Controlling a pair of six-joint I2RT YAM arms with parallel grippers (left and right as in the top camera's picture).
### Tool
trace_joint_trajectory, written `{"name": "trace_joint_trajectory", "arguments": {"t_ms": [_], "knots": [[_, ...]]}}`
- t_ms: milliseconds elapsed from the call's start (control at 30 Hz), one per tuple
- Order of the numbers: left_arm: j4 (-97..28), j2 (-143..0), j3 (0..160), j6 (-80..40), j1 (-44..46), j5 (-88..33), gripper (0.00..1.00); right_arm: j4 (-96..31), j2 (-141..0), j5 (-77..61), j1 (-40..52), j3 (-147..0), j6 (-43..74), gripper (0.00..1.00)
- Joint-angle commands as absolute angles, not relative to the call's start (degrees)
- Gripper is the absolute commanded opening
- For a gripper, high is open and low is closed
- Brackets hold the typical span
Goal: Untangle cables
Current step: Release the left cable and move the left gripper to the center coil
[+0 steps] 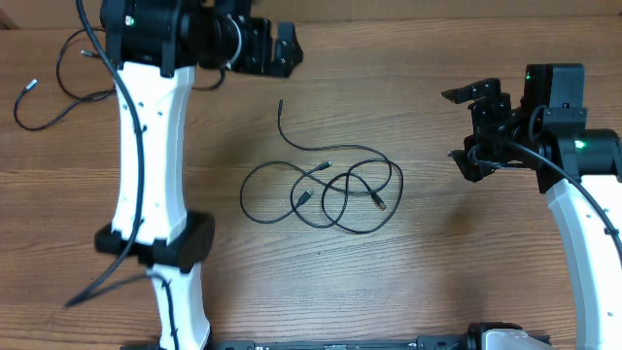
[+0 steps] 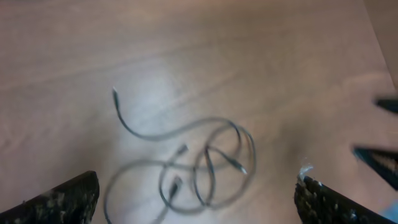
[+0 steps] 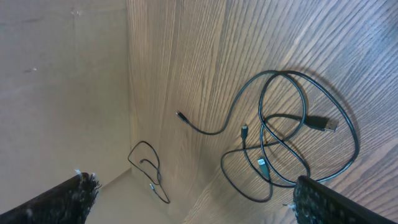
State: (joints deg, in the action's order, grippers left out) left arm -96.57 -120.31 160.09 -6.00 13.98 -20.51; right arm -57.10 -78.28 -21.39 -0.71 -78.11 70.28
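I should move my left gripper back and down next, onto the cable loops' near crossing, because parts of both loops meet there in the tangle.
The cables (image 1: pixel 303 197) lie as a tangle of thin black loops with small plug ends at the middle of the wooden table (image 1: pixel 437 243). One free end runs up toward the far side. My left gripper (image 1: pixel 290 51) hangs open beyond the tangle, well above it. In the left wrist view the cables (image 2: pixel 211 155) show blurred between and ahead of its wide-apart fingertips (image 2: pixel 74 196). My right gripper (image 1: pixel 455 126) stands open to the right of the tangle, not touching it. The right wrist view has the cables (image 3: pixel 261 134) ahead of the open right gripper (image 3: pixel 194 183).
A separate thin black cord (image 1: pixel 29 86) lies looped near the far left corner, partly behind the left arm (image 1: pixel 151 165). The right wrist view shows the same cord (image 3: pixel 152 171) by the table's edge. Thick black arm wires hang beside the left arm.
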Motion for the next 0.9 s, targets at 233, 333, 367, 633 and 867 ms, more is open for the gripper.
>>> {"name": "trace_joint_trajectory", "arguments": {"t_ms": [233, 333, 367, 633, 867], "knots": [[-96.82, -102.85, 124.09, -5.85, 23.81, -19.38, 1.0, -57.08, -78.26, -20.56, -0.78, -78.83, 69.78, 1.0], [-95.09, -102.98, 116.53, -8.84, 27.66, -18.46, 1.0, -57.08, -78.26, -20.56, -0.78, -78.83, 69.78, 1.0], [-93.27, -103.0, 114.13, -11.84, 28.69, -17.91, 1.0, -57.08, -78.26, -20.56, -0.78, -78.83, 69.78, 1.0], [-81.08, -103.09, 95.7, -22.87, 31.64, -12.75, 0.99, -57.08, -78.26, -20.56, -0.78, -78.83, 69.78, 1.0], [-65.23, -103.11, 81.28, -23.24, 32.25, -23.59, 1.0, -57.08, -78.26, -20.56, -0.78, -78.83, 69.78, 1.0]]}}
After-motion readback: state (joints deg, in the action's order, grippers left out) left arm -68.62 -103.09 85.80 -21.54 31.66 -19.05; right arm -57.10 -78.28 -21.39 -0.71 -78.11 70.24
